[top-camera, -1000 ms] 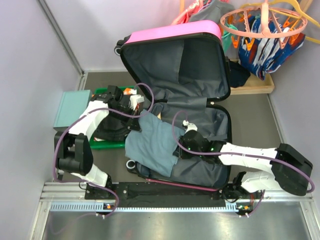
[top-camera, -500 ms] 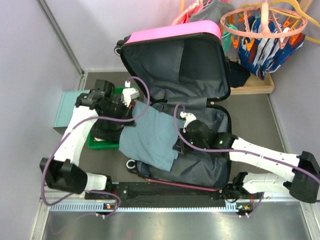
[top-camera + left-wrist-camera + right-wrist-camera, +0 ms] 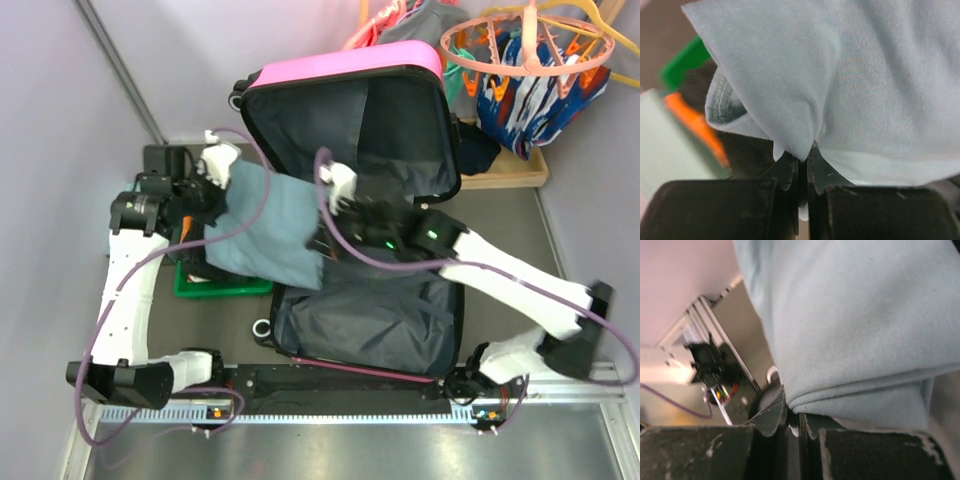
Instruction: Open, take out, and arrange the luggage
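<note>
The left gripper will go down while moving to the left in the top view, and it will release the blue-grey garment's corner over the green tray, which is below it with clothes inside.
The luggage [image 3: 340,68], a hot-pink hard-shell suitcase, lies open with its lid propped up at the back and its grey-lined lower half [image 3: 370,320] in front. A blue-grey garment [image 3: 265,225] hangs stretched between my two grippers, above the suitcase's left edge. My left gripper [image 3: 220,168] is shut on the garment's far left corner; in the left wrist view the cloth [image 3: 850,75] is pinched in the gripper [image 3: 803,155]. My right gripper [image 3: 335,195] is shut on the folded right edge [image 3: 865,340], the cloth bunching at the gripper [image 3: 792,412].
A green tray [image 3: 225,285] holding dark clothes sits left of the suitcase, under the garment. An orange hanger rack [image 3: 530,45] and colourful clothes hanging above a wooden tray [image 3: 510,170] fill the back right. A wall runs along the left.
Both arms have lifted the garment out of the suitcase's lower half and carried it back and to the left. The right gripper closed on its edge.
</note>
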### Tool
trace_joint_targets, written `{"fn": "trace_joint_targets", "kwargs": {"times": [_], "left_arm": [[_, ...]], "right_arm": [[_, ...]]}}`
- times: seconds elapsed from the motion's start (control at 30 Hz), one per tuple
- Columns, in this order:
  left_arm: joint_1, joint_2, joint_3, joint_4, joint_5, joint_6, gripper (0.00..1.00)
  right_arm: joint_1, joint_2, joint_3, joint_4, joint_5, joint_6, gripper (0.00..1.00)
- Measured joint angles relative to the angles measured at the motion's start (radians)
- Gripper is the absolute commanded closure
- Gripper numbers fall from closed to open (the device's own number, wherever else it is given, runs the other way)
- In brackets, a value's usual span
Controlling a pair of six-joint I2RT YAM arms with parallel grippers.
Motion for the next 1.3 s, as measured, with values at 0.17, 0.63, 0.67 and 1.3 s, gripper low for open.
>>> {"fn": "trace_joint_targets", "kwargs": {"times": [0.17, 0.63, 0.67, 1.3], "left_arm": [[0.203, 0.046, 0.018, 0.072, -0.061, 0.034, 1.0], [0.341, 0.373, 0.02, 0.216, -0.14, 0.074, 1.0], [0.341, 0.392, 0.02, 0.223, -0.142, 0.075, 1.0], [0.341, 0.517, 0.019, 0.36, -0.227, 0.074, 0.34]], "right_arm": [[-0.031, 0.313, 0.29, 0.023, -0.121, -0.058, 1.0], [-0.173, 0.838, 0.655, 0.04, -0.252, -0.018, 1.0], [-0.179, 0.857, 0.672, 0.043, -0.25, -0.016, 1.0], [-0.185, 0.861, 0.645, 0.021, -0.044, -0.127, 0.34]]}}
